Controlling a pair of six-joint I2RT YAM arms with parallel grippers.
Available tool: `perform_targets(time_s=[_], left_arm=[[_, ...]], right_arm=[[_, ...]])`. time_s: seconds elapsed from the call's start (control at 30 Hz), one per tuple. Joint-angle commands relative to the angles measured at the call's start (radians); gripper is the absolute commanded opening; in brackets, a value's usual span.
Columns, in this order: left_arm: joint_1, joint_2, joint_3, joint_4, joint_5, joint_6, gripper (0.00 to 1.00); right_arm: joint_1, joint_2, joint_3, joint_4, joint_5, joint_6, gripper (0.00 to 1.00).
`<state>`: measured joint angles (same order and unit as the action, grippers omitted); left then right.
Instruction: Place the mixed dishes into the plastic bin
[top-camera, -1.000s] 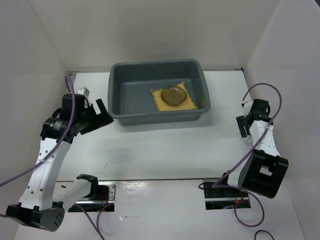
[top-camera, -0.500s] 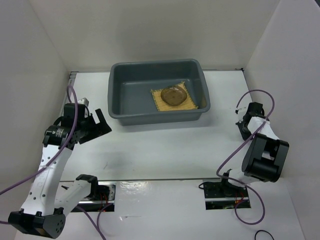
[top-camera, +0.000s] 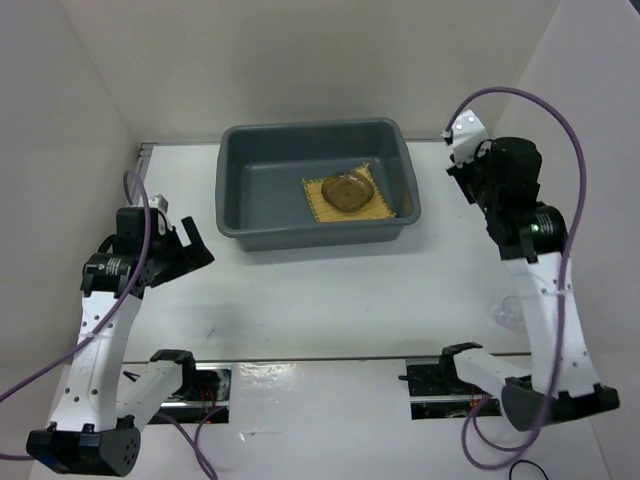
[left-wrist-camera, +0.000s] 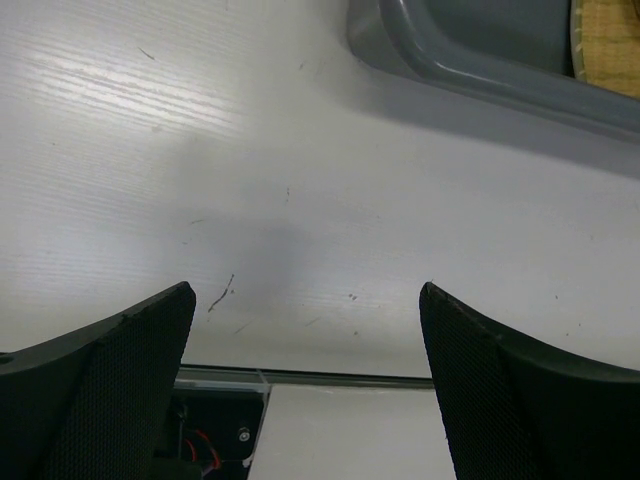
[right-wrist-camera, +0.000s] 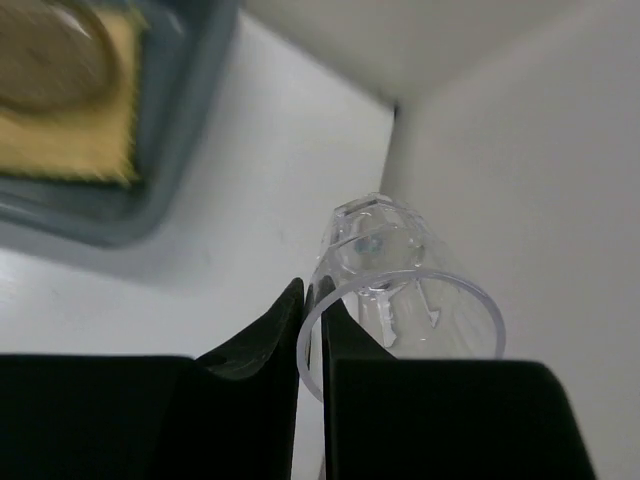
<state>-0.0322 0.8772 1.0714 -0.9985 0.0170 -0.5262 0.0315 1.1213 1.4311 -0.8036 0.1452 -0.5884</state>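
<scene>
The robot's right gripper will swing to the left in the top view, go down and release the cup, since the bottom of the bin beside the yellow mat is bare.
The dark grey plastic bin (top-camera: 318, 185) stands at the back centre of the table. Inside it lies the yellow woven mat (top-camera: 372, 210), and a smoky saucer (top-camera: 348, 188) rests on the mat. My right gripper (top-camera: 460, 160) is raised beside the bin's right end. It is shut on the wall of a clear glass cup (right-wrist-camera: 400, 270), one finger inside the rim and one outside. A faint clear shape, perhaps a second cup (top-camera: 506, 312), sits on the table at the right. My left gripper (top-camera: 190, 250) hangs open and empty over the table, left of the bin.
White walls close in the table on the left, back and right; the back right corner (right-wrist-camera: 395, 110) is near the held cup. The bin's near left corner (left-wrist-camera: 480, 60) shows above the left gripper (left-wrist-camera: 306, 290). The arm mounts lie along the near edge.
The right gripper has shut on the glass cup, lifted it off the table at the right and swung up toward the bin's right end. The left arm has drawn back slightly, still open.
</scene>
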Motion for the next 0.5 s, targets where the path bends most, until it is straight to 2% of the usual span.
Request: perform_targets(time_s=[0.0, 0.3, 0.33, 0.4, 0.43, 0.47], left_arm=[[0.058, -0.006, -0.013, 0.037, 0.058, 0.064, 0.99], [0.068, 0.003, -0.022, 0.037, 0.086, 0.065, 0.99], [0.068, 0.003, -0.031, 0.037, 0.086, 0.065, 0.99], [0.068, 0.013, -0.031, 0.037, 0.086, 0.065, 0.99], [0.068, 0.013, -0.031, 0.037, 0.086, 0.065, 0.99], [0.068, 0.013, -0.031, 0.037, 0.086, 0.065, 0.99]], right_arm=[[0.216, 0.018, 0.126, -0.048, 0.077, 0.05, 0.0], [0.494, 0.481, 0.593, -0.135, -0.091, 0.027, 0.0], [0.543, 0.57, 0.692, -0.146, -0.091, 0.015, 0.0], [0.591, 0.658, 0.79, -0.169, -0.091, 0.002, 0.0], [0.616, 0.71, 0.913, -0.23, -0.091, -0.01, 0.0], [0.658, 0.83, 0.99, -0.268, -0.091, -0.01, 0.0]])
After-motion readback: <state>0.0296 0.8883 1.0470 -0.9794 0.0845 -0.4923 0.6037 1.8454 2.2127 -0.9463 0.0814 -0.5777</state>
